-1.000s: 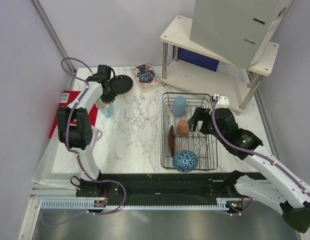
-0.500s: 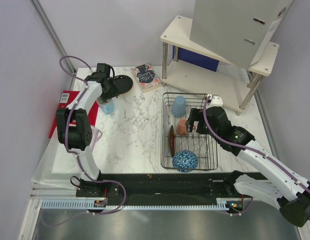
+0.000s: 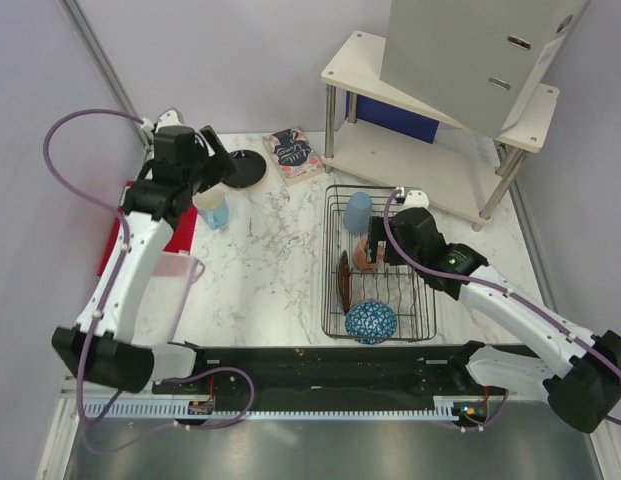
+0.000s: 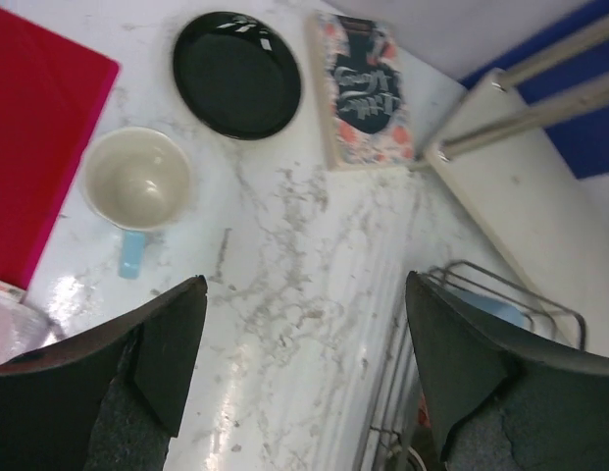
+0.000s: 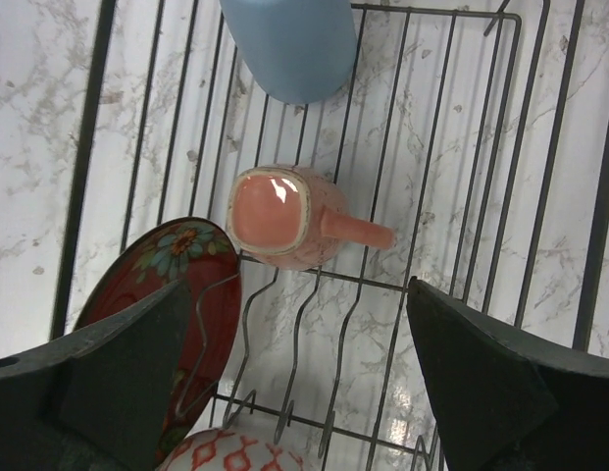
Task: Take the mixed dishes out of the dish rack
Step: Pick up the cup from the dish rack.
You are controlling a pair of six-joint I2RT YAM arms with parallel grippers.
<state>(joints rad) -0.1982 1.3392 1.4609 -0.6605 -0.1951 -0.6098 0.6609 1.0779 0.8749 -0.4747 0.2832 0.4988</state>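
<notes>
The right gripper moves its open fingers down and outward past the plate's rim next, astride the salmon-pink mug's body (image 3: 364,255) (image 5: 282,216), since the mug still lies ahead of them.
The black wire dish rack (image 3: 420,300) holds an upside-down light-blue cup (image 3: 358,212), a salmon-pink mug (image 3: 365,256) standing upside-down, a dark red-brown plate (image 3: 343,282) on edge and a blue-and-white bowl (image 3: 371,322). My right gripper (image 3: 378,250) hangs open over the rack. In the right wrist view the mug (image 5: 279,216) lies just ahead of the open right gripper (image 5: 294,363), with the plate (image 5: 172,294) beside the left finger. A second light-blue cup (image 3: 212,208) stands upright on the table next to a black plate (image 3: 248,165). My left gripper (image 3: 212,165) is open above them and holds nothing.
A patterned booklet (image 3: 293,152) lies to the right of the black plate. A white two-tier shelf (image 3: 430,150) stands behind the rack. A red mat (image 4: 29,147) borders the table's left side, close to the cup (image 4: 137,182). Bare marble lies between the cup and the rack (image 4: 481,294).
The left gripper has opened, let go of the light-blue cup and lifted away from it. The right gripper has moved left over the rack to the pink mug.
</notes>
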